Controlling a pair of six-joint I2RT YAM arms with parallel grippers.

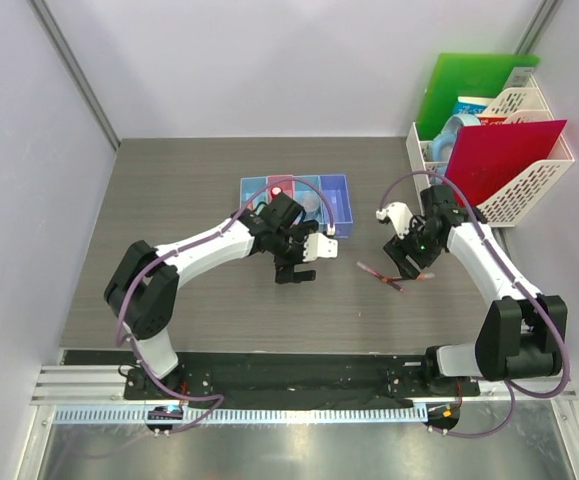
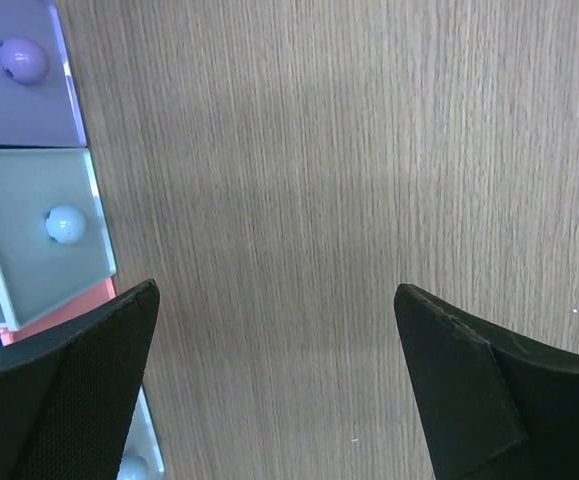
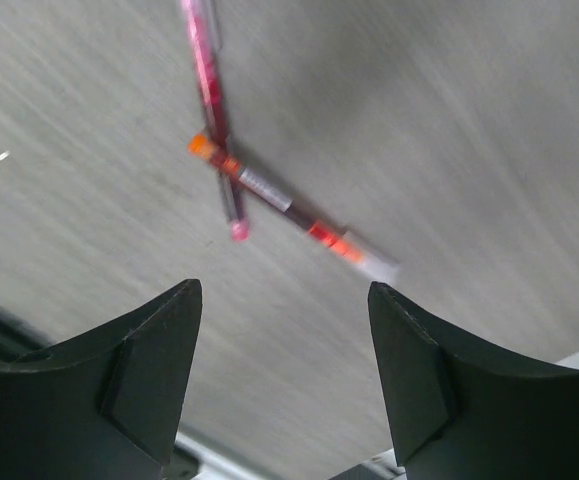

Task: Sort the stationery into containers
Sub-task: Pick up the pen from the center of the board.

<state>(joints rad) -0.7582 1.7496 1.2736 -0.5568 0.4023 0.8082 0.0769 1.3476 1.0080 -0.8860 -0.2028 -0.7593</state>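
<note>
The right gripper moves down over the part near that end [image 1: 418, 277] [image 3: 337, 241] next.
The four joined bins [image 1: 341, 205] stand at the table's middle back; a greyish clear roll [image 1: 312, 200] lies in the third one. In the left wrist view the purple [image 2: 29, 110] and light blue [image 2: 39, 270] bins lie along the left edge. My left gripper [image 1: 294, 272] [image 2: 274, 295] is open and empty over bare table, just in front of the bins. Two thin dark-red pens [image 1: 381, 277] lie crossed on the table; the right wrist view shows them [image 3: 219, 140] ahead of the fingers. My right gripper [image 1: 407, 263] [image 3: 284, 290] is open and empty just above them. The other small items are hidden.
A white mesh file rack [image 1: 534, 185] stands at the back right with a red folder [image 1: 504, 160], a green folder [image 1: 469, 90] and a blue tape roll [image 1: 459, 125]. Grey walls close the table at left, back and right.
</note>
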